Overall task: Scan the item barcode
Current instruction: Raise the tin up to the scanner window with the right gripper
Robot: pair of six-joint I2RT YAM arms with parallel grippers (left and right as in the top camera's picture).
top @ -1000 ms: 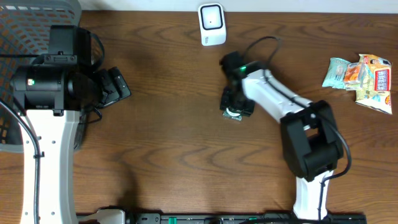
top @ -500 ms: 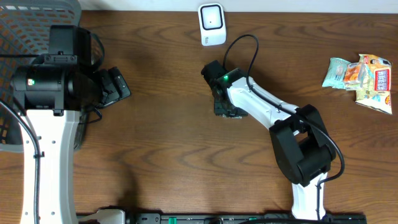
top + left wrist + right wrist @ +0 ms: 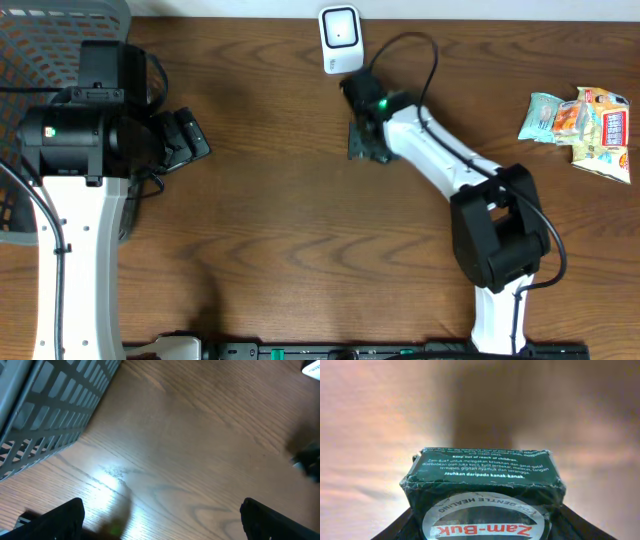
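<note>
The robot's right gripper will next move outward to the scanner (image 3: 340, 39), then over the snack packets, and let go of the box on top of them, because the other items are gathered there.
The item is a dark green Zam-Buk box (image 3: 485, 470) with white print on its side and a round silver label on its face. My right gripper (image 3: 485, 527) is shut on it, a dark finger on each side. From above, the box (image 3: 358, 145) hangs under the right gripper (image 3: 368, 135), just in front of the white scanner (image 3: 340, 39) at the table's back edge. No barcode shows on the faces I see. My left gripper (image 3: 190, 140) stands wide open at the left, its fingertips (image 3: 60, 520) far apart over bare wood.
A grey mesh basket (image 3: 40, 40) fills the back left corner, and its wall (image 3: 50, 415) is close to the left gripper. Several snack packets (image 3: 580, 125) lie at the right edge. The right arm's cable loops beside the scanner.
My right gripper has carried the box first left, then toward the back of the table, closer to the scanner. The left arm has not moved.
</note>
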